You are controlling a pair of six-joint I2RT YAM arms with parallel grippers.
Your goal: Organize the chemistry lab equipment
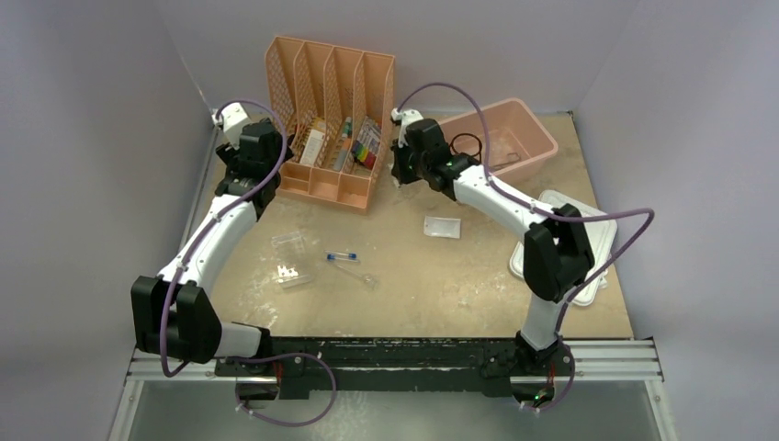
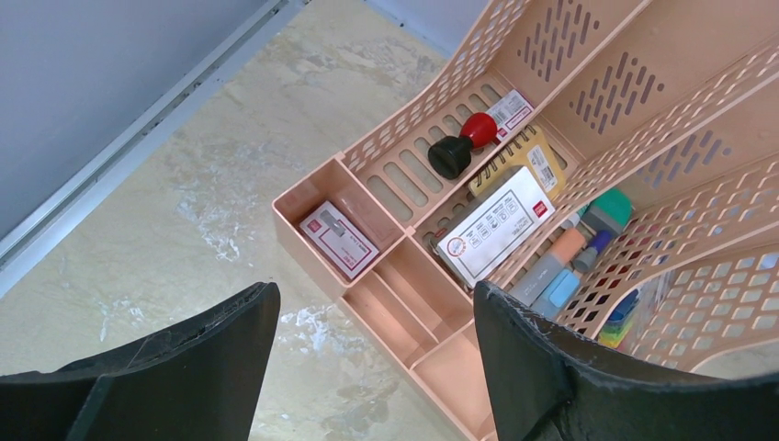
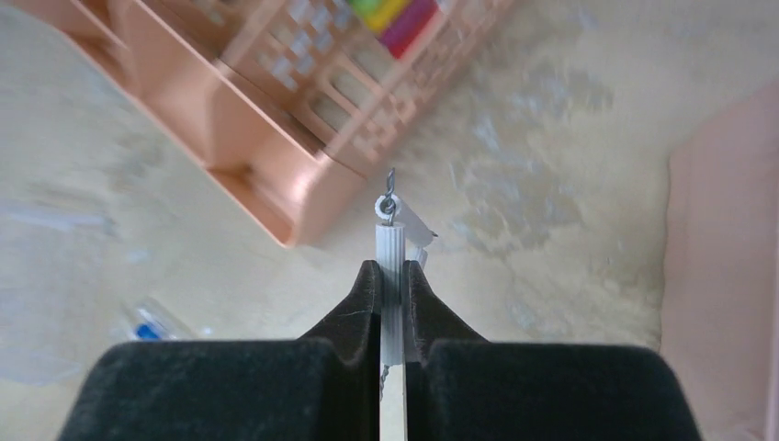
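I need to move my right gripper past the black ring, lower into the tub's opposite end [image 1: 511,153] and release the wire triangle, since the ring occupies one end of the tub.
My right gripper [image 3: 393,266] is shut on a white ribbed tube of the wire triangle [image 3: 393,230], whose twisted wire end sticks out past the fingertips. In the top view it [image 1: 401,175] hangs between the peach organizer and the pink tub. My left gripper [image 2: 372,303] is open and empty above the organizer's front left corner; it also shows in the top view [image 1: 262,152]. On the table lie a white tube rack [image 1: 288,274], a blue-capped tube [image 1: 343,258], a clear funnel [image 1: 360,274] and a clear box [image 1: 289,244]. A black wire ring [image 1: 467,144] lies in the tub.
The peach slotted organizer [image 1: 312,188] stands at the back, holding boxes, markers and a red-and-black stamp [image 2: 462,144]. The pink tub [image 1: 542,138] is at the back right, its white lid [image 1: 588,234] at the right edge. A clear bag [image 1: 442,227] lies mid-table.
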